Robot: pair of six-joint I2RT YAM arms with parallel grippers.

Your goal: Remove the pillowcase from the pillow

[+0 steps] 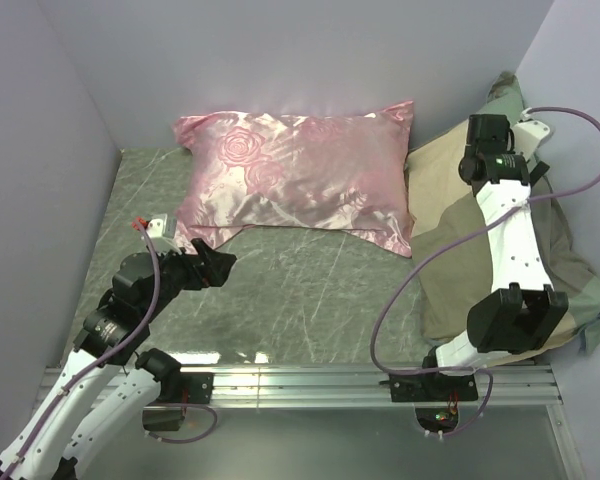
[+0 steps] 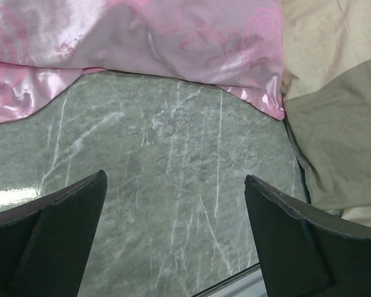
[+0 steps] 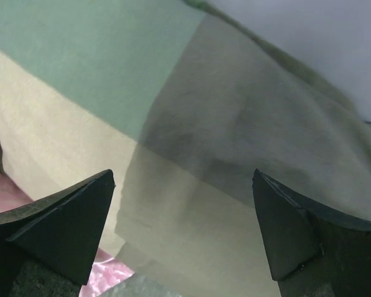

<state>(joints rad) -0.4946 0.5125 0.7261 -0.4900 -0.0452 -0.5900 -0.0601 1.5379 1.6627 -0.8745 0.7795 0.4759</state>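
Observation:
The right gripper moves down next onto the grey check's corner (image 3: 146,140), beside the green and tan ones, because its open fingers hover just above that pillowcase fabric.
The pillowcase (image 1: 450,285) lies crumpled along the table's right side, its tan, green and grey checks facing up. It also shows in the left wrist view (image 2: 334,142) and fills the right wrist view (image 3: 204,124). The white pillow is not visible. My right gripper (image 1: 483,135) hovers over the pillowcase's far end, and the right wrist view shows it (image 3: 183,176) open and empty, just above the fabric. My left gripper (image 1: 223,262) is open and empty over bare tabletop (image 2: 176,179), just in front of the pink pillow's near left corner.
A shiny pink rose-patterned satin pillow (image 1: 300,175) lies at the back centre, touching the pillowcase's left edge (image 2: 142,37). Pale walls close the left, back and right sides. An aluminium rail (image 1: 310,380) runs along the near edge of the grey marbled table (image 1: 310,290).

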